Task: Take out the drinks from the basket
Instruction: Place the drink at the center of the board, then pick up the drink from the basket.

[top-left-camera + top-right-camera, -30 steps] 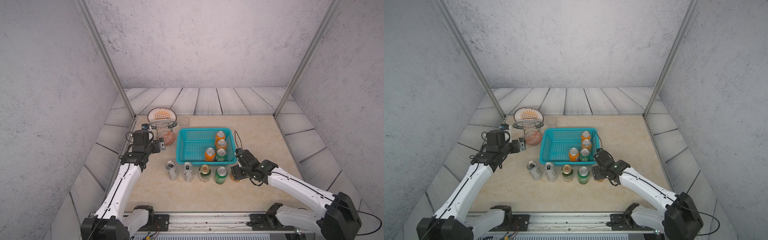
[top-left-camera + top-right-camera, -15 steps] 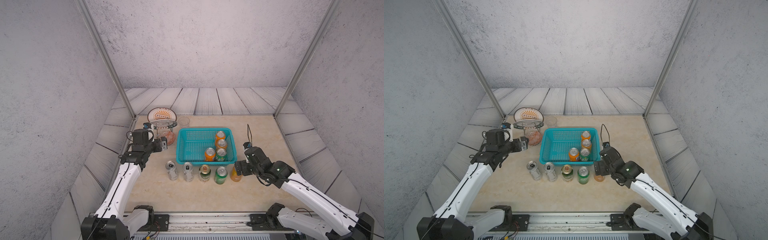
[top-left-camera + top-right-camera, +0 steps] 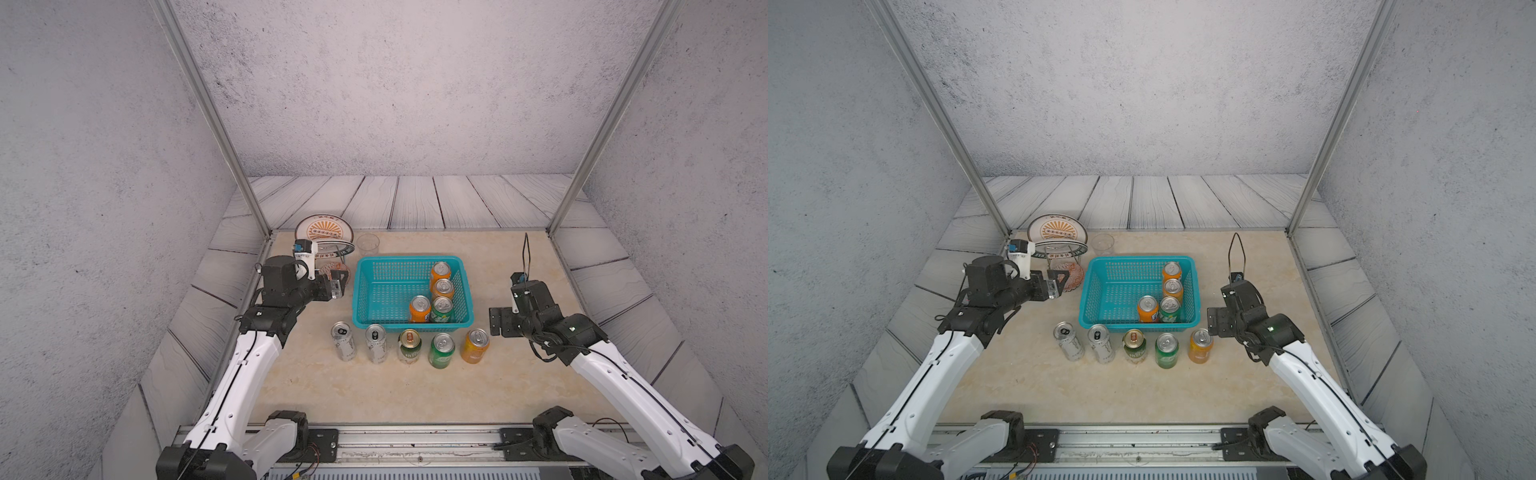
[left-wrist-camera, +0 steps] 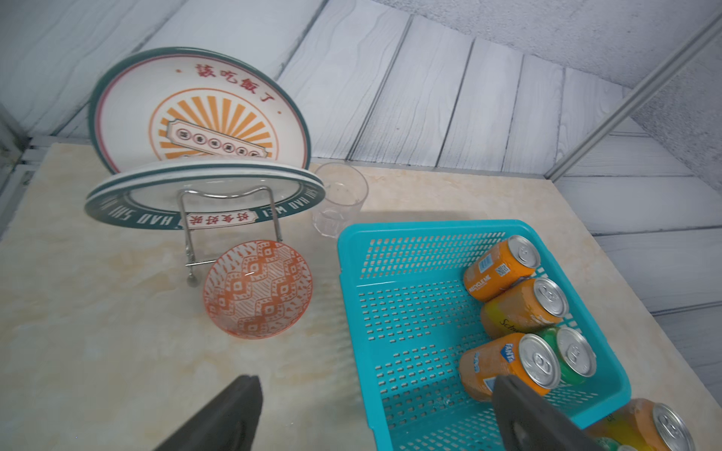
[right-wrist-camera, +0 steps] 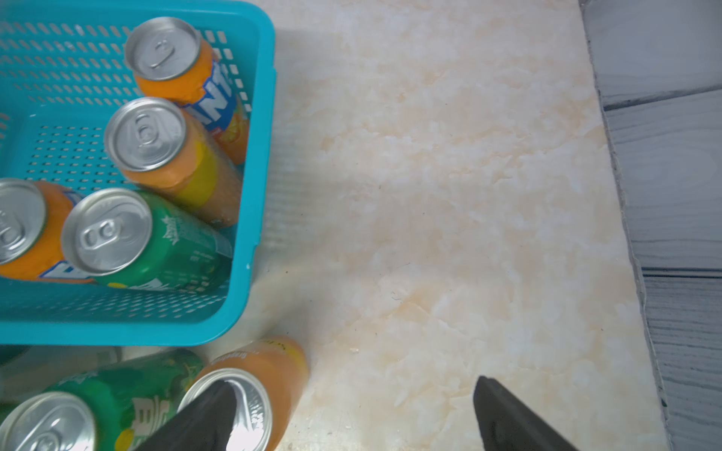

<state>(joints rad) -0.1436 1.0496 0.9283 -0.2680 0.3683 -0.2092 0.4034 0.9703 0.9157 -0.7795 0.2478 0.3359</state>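
Note:
The orange can beside the green one is next to the empty bottom of the basket. My left gripper should next swing across the basket (image 3: 386, 291) and lower onto that orange can.
The teal basket (image 3: 386, 291) stands mid-table. Along its right side are three orange cans (image 3: 439, 272) and one green can (image 3: 441, 309). In front of it stand two silver-white cans (image 3: 343, 340), a gold-topped green can (image 3: 409, 347), a green can (image 3: 441, 351) and an orange can (image 3: 475, 345). My left gripper (image 3: 337, 286) hovers open just left of the basket, empty in the left wrist view (image 4: 375, 380). My right gripper (image 3: 500, 324) hangs open right of the orange can on the table (image 5: 250, 390), holding nothing (image 5: 353, 384).
A wire rack with patterned plates (image 3: 324, 237) and an orange patterned bowl (image 4: 258, 289) sit at the back left, behind my left gripper. A clear cup (image 3: 368, 244) stands behind the basket's left corner. Metal posts rise at both back corners.
My right gripper has opened off the orange can at the row's right end and drawn back up and to the right. My left gripper has edged right, toward the basket.

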